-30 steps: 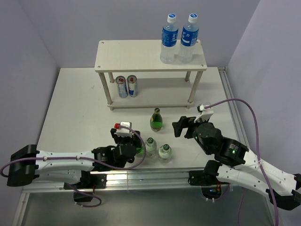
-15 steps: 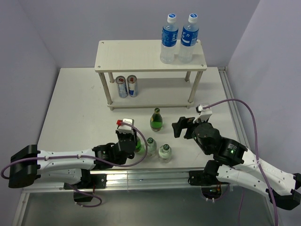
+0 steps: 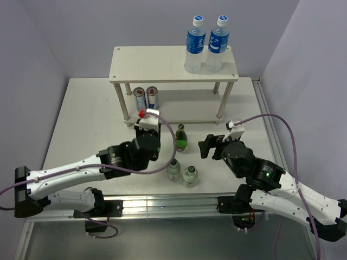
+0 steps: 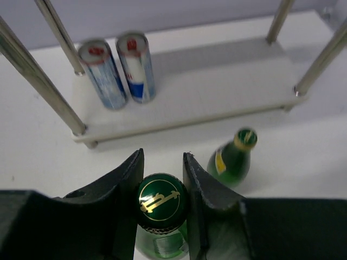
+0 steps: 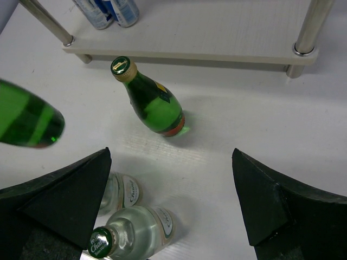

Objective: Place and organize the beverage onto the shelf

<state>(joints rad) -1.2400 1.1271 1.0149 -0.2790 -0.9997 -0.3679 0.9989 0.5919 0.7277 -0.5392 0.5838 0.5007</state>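
Observation:
My left gripper lifts the green glass bottle next, then moves it outward onto the top board's end (image 3: pixel 130 65) opposite the water bottles, as that end is empty.
My left gripper (image 4: pixel 162 161) is shut on the cap and neck of a green glass bottle (image 4: pixel 161 201). It holds the bottle off the table just in front of the shelf (image 3: pixel 173 65). In the top view this gripper (image 3: pixel 147 131) hides the bottle. The bottle's green base (image 5: pixel 27 122) floats at the left of the right wrist view. A second green bottle (image 3: pixel 180 138) stands on the table before the shelf's lower board (image 4: pixel 206 86). Two clear bottles (image 3: pixel 173 169) (image 3: pixel 190 175) stand nearer the arms. My right gripper (image 3: pixel 209 145) is open and empty (image 5: pixel 171 162) beside them.
Two cans (image 3: pixel 140 99) (image 3: pixel 152 98) stand at the left of the lower board. Two blue-labelled water bottles (image 3: pixel 195 46) (image 3: pixel 217 43) stand on the top board's right end. Slim metal legs (image 4: pixel 38 81) (image 4: pixel 320 59) frame the lower tier's front.
My left gripper closed on the green bottle beside the clear ones, lifted it and carried it forward towards the shelf. The right arm has stayed put.

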